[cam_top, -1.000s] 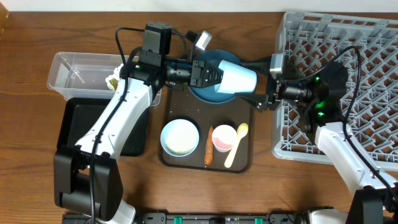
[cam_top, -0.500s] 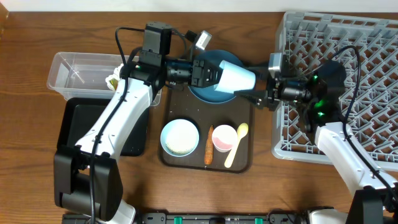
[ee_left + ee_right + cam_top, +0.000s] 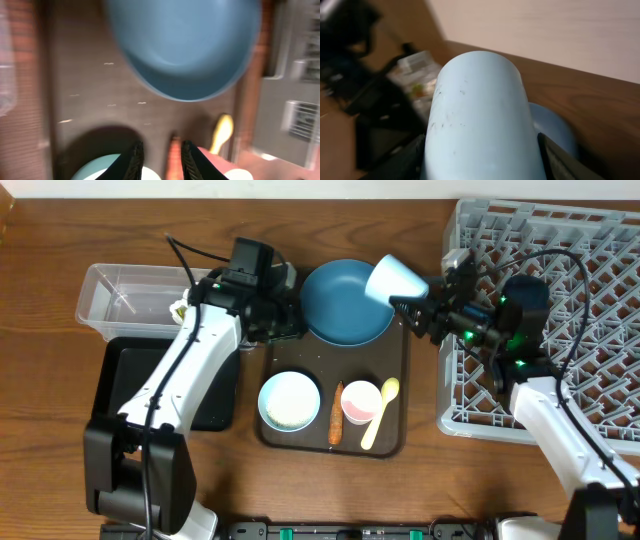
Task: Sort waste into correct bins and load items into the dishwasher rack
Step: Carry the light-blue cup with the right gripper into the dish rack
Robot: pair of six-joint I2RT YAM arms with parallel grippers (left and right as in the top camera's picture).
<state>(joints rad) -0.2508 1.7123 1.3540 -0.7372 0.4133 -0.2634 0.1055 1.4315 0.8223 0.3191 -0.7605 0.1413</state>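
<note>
My right gripper moves back and to the right in the overhead view next, lowering to release the light-blue cup (image 3: 396,279) at the grey rack's empty near edge.
My right gripper (image 3: 413,307) is shut on the light-blue cup (image 3: 396,279), which lies on its side in the air over the right rim of the dark blue bowl (image 3: 343,305). In the right wrist view the cup (image 3: 480,115) fills the space between my fingers (image 3: 563,161). My left gripper (image 3: 288,320) hovers left of the bowl; in its own view the gripper (image 3: 161,161) is open a little and empty, above the carrot (image 3: 173,155). The white bowl (image 3: 290,401), carrot (image 3: 336,413), pink cup (image 3: 360,402) and yellow spoon (image 3: 381,411) lie on the brown tray. The grey rack (image 3: 570,300) stands at the right.
The brown serving tray (image 3: 396,442) holds a few white rice grains. A clear tub (image 3: 125,298) at the left holds a tissue and a yellow-green wrapper (image 3: 181,308) in its right end. The black tray (image 3: 128,385) lies in front of it, under my left arm.
My left gripper let go of the light-blue cup and drew back to the left. My right gripper closed on the cup and carried it down and to the right, toward the rack.
</note>
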